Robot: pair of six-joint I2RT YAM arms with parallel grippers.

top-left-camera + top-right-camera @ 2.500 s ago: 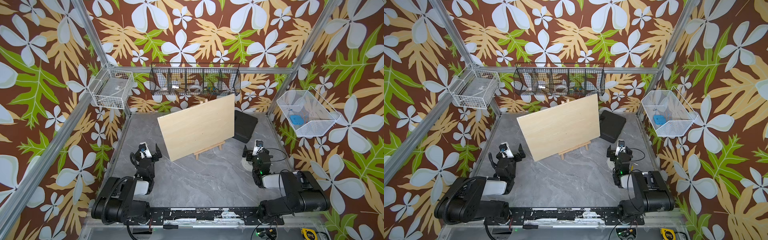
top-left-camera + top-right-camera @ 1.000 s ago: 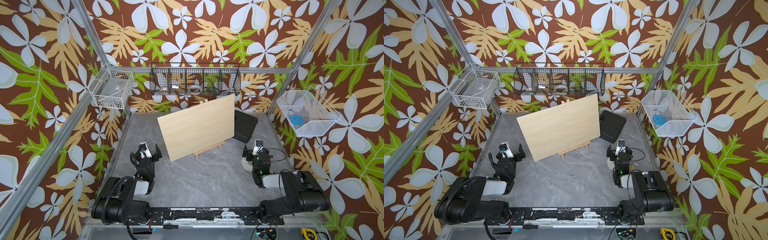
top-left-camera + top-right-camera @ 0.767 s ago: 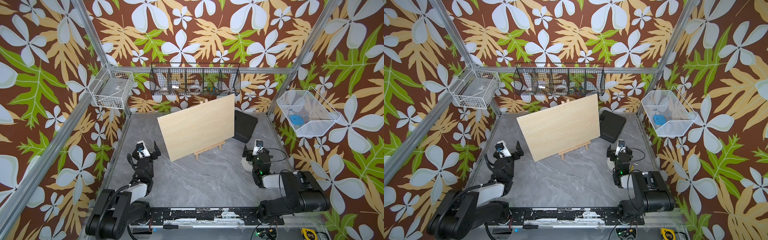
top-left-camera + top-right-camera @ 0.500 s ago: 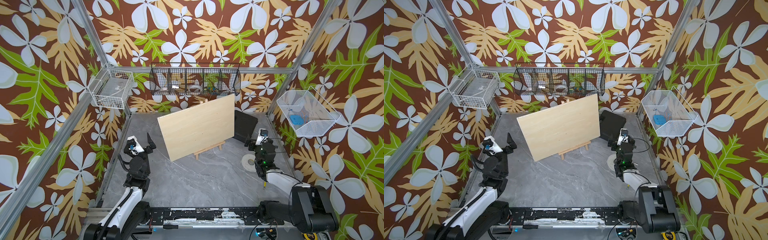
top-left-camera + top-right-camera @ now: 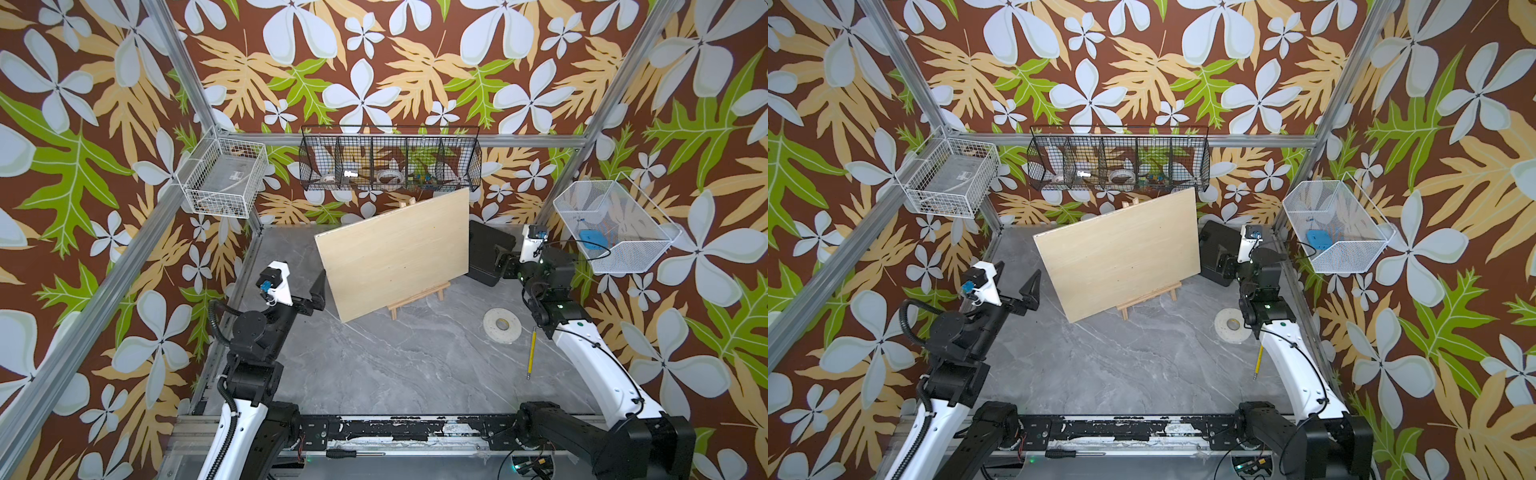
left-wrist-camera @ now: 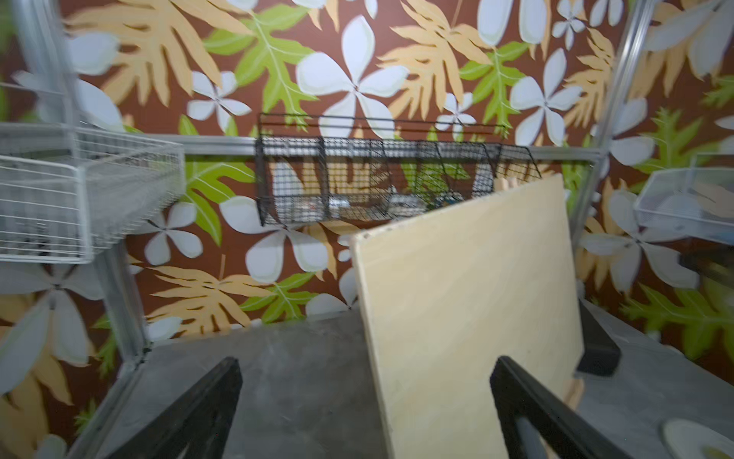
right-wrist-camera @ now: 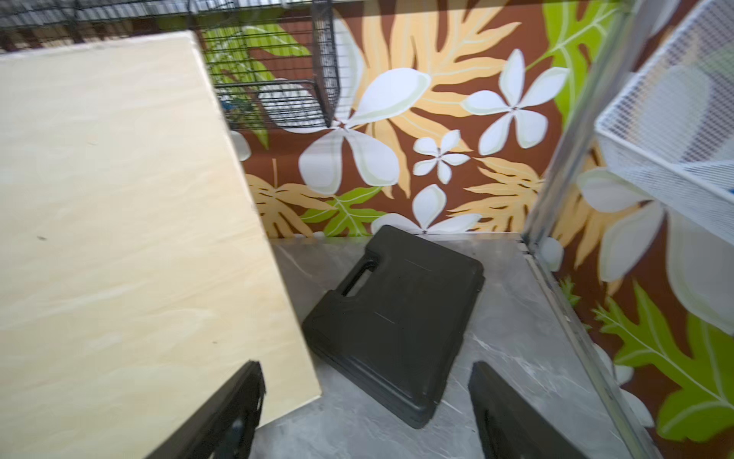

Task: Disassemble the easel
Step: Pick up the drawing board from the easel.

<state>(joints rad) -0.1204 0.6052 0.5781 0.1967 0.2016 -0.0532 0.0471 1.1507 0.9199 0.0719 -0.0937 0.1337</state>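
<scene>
I should turn my left gripper toward the board's nearer side edge (image 5: pixel 326 265) (image 6: pixel 370 344) next and slide its open fingers around it to close, because they point outward at the wall now.
The easel stands at the back of the table, mostly hidden behind a large pale plywood board (image 5: pixel 395 253) (image 5: pixel 1121 257) that leans on it. Only its ledge bar and feet (image 5: pixel 417 293) (image 5: pixel 1148 297) and its top tip (image 5: pixel 407 203) show. My left gripper (image 5: pixel 301 291) (image 5: pixel 1017 282) hovers open just left of the board's left edge. In the left wrist view that edge runs between the spread fingers (image 6: pixel 367 369). My right gripper (image 5: pixel 500 259) (image 5: pixel 1223 259) is open and empty by the board's right edge, above a black case (image 7: pixel 397 322). The right wrist view (image 7: pixel 365 373) shows its jaws apart.
The black case (image 5: pixel 484 253) lies flat behind the board's right side. A white tape roll (image 5: pixel 502 325) and a yellow-handled hammer (image 5: pixel 531 353) lie near the right arm. A black wire basket (image 5: pixel 390 164) and two white baskets (image 5: pixel 222 183) (image 5: pixel 615 232) hang on the walls.
Both arms have risen from their low folded poses and reached forward to the board's two side edges. The tape roll and hammer now show where the right arm was.
</scene>
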